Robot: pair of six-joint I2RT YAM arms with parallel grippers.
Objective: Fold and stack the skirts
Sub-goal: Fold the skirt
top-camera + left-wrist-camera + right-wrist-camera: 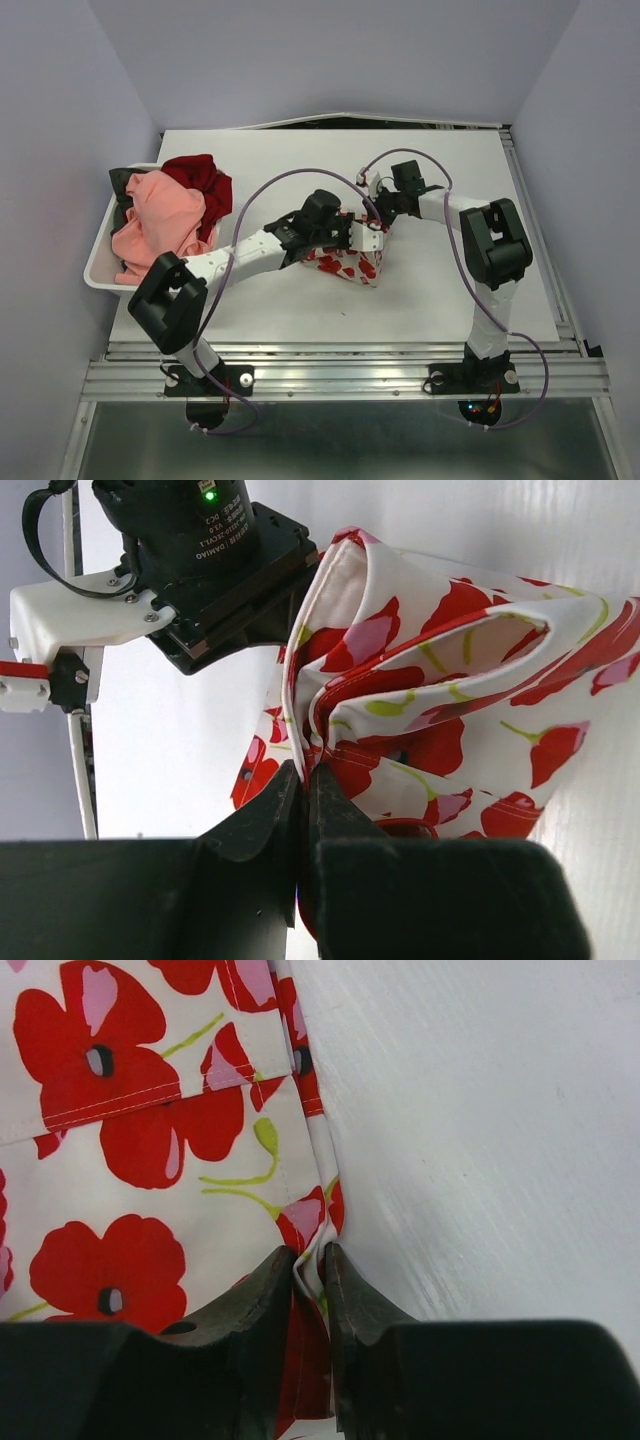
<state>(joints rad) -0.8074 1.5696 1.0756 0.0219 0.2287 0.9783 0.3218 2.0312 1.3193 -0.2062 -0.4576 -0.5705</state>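
Observation:
The skirt's folded edge, still raised in my left gripper, comes down beside my right gripper over the skirt's lower cloth (pixel 395 770) next.
A white skirt with red flower print (pixel 350 260) hangs bunched between my two grippers above the middle of the table. In the left wrist view my left gripper (pixel 303 772) is shut on a folded edge of this skirt (pixel 450 680). My right gripper (pixel 310 1255) pinches another hem of the same skirt (pixel 130 1140), with cloth wedged between its jaws. From above, the left gripper (pixel 345 237) and right gripper (pixel 378 222) stand close together. A salmon-pink skirt (pixel 160 215) lies heaped in the white basket (pixel 98 272) at the left.
The basket also holds a dark red garment (pixel 203 180) and a dark cloth (pixel 122 184). The white table (pixel 450 290) ends at a metal rail along the near edge. Grey walls close in on both sides. The right arm's wrist (pixel 200 560) looms just beside the left gripper.

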